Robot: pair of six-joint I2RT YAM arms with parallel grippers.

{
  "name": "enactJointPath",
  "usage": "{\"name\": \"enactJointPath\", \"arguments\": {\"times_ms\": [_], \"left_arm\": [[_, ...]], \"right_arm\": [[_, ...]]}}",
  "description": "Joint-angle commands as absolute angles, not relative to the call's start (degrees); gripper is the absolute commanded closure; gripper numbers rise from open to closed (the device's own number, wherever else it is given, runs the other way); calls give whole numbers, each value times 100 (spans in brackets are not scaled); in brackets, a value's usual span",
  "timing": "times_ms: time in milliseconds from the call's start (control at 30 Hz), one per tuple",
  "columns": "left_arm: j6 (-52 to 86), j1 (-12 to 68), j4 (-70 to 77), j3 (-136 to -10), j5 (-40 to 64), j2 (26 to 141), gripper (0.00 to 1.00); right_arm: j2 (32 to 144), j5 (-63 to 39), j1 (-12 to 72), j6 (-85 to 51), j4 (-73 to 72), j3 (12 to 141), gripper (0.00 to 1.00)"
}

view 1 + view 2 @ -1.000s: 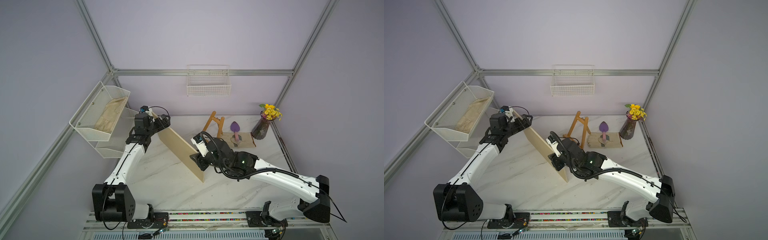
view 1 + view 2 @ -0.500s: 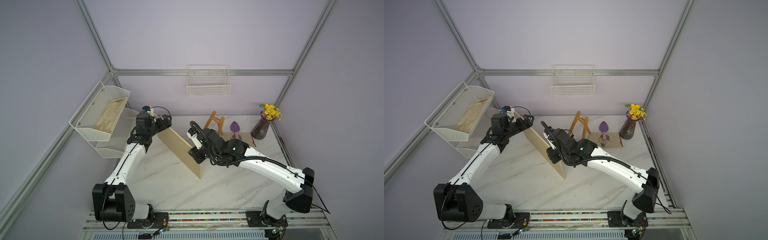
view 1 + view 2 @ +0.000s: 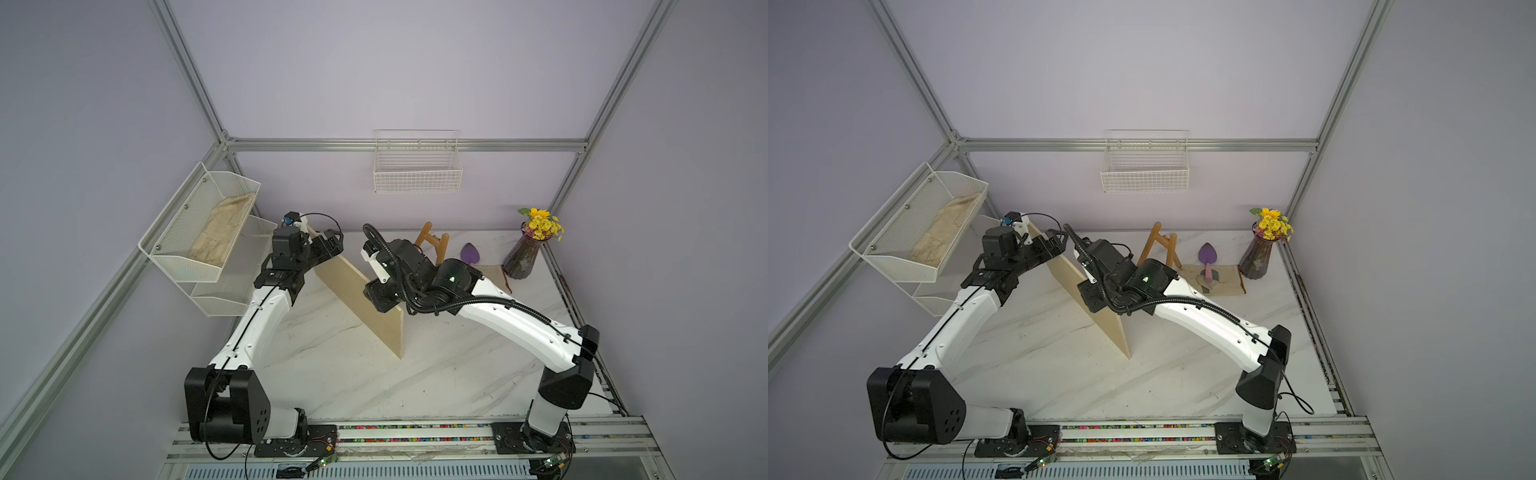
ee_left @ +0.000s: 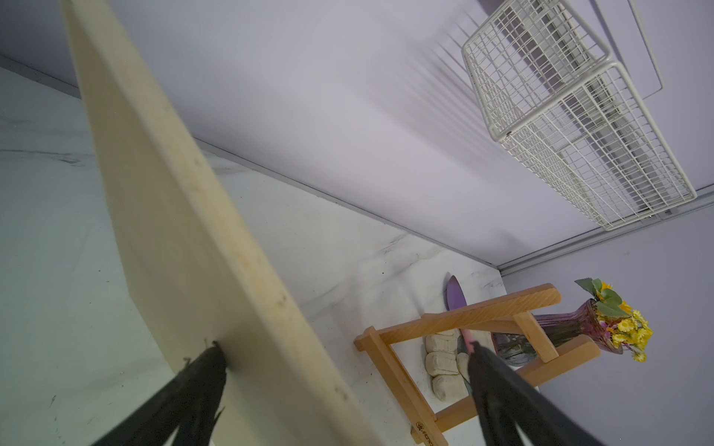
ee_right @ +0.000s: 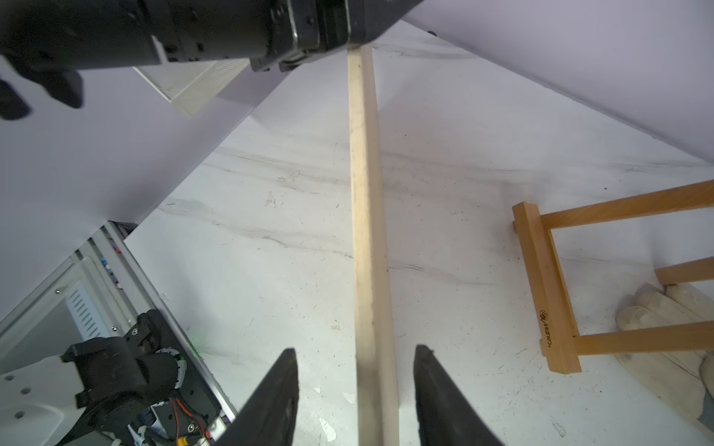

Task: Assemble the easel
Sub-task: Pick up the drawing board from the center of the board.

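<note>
My right gripper moves outward along the board's top edge toward my left gripper next and then closes. The board already stands between the right gripper's open fingers.
The easel is an orange-brown wooden A-frame standing at the back of the table, behind the right arm; it also shows in the wrist views. A large pale board stands on its long edge, running diagonally. My left gripper is open at the board's far end: one finger touches a face, the other stands clear. My right gripper straddles the board's top edge mid-length, open, with a gap on each side.
A purple vase of yellow flowers stands at the back right, with a purple trowel lying on tan gloves beside the easel. A wire basket hangs on the back wall. White mesh shelves holding cloth stand at the left.
My right gripper has slid back along the board's top edge toward the left arm, and its jaws have widened off the board. The left arm has stayed put.
</note>
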State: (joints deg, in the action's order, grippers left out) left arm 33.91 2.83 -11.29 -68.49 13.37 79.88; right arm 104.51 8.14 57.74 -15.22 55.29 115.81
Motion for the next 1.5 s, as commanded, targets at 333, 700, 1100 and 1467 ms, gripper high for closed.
{"name": "enactJointPath", "arguments": {"times_ms": [333,700,1100,1467], "left_arm": [[3288,396,-1235,-6623,1484,8143,3],[3312,396,-1237,-6668,1520,8234,3],[3338,404,-1274,-6758,1473,8152,0],[3443,402,-1301,-6983,1556,7808,0]], "right_arm": [[11722,1266,5565,-1295,6415,13290,55],[11956,1382,5537,-1129,6417,13504,73],[11718,1468,5520,-907,6095,13438,94],[11437,1311,5402,-808,5811,13403,100]]}}
